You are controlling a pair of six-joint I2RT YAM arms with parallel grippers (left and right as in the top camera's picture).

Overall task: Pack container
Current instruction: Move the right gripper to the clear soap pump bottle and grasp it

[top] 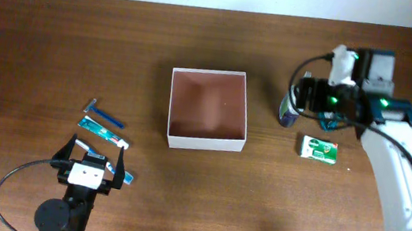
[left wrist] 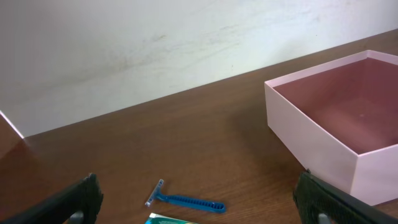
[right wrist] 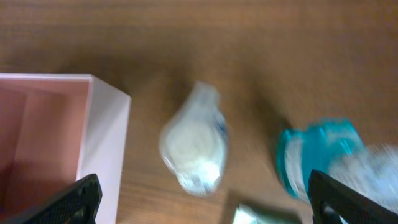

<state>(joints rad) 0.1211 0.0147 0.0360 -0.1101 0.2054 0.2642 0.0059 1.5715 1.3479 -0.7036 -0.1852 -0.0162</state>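
The right gripper moves down onto the bottle's clear cap [right wrist: 193, 147] next and closes around it, since the bottle stands upright with its top still ahead of and below the open fingers.
The container [top: 206, 141], a square white box with a pinkish-tan inside, sits open and empty at the table's middle. It also shows in the left wrist view [left wrist: 311, 140] and the right wrist view [right wrist: 107, 124]. My right gripper [top: 301, 98] is open and hovers just right of the container, above a small white-topped bottle [top: 289, 113]. In the blurred right wrist view the open jaws [right wrist: 205, 194] straddle this bottle [right wrist: 193, 146], with a teal item [right wrist: 311, 155] beside it. My left gripper [top: 93, 161] is open and empty at the front left, and its jaws [left wrist: 199, 198] frame a blue razor [left wrist: 186, 200].
A green-and-white box [top: 319, 150] lies right of the bottle and shows in the right wrist view [right wrist: 261, 215]. The blue razor [top: 104, 115] and a green tube [top: 102, 130] lie left of the container. A blue-and-white toothbrush [top: 123, 175] lies by my left gripper.
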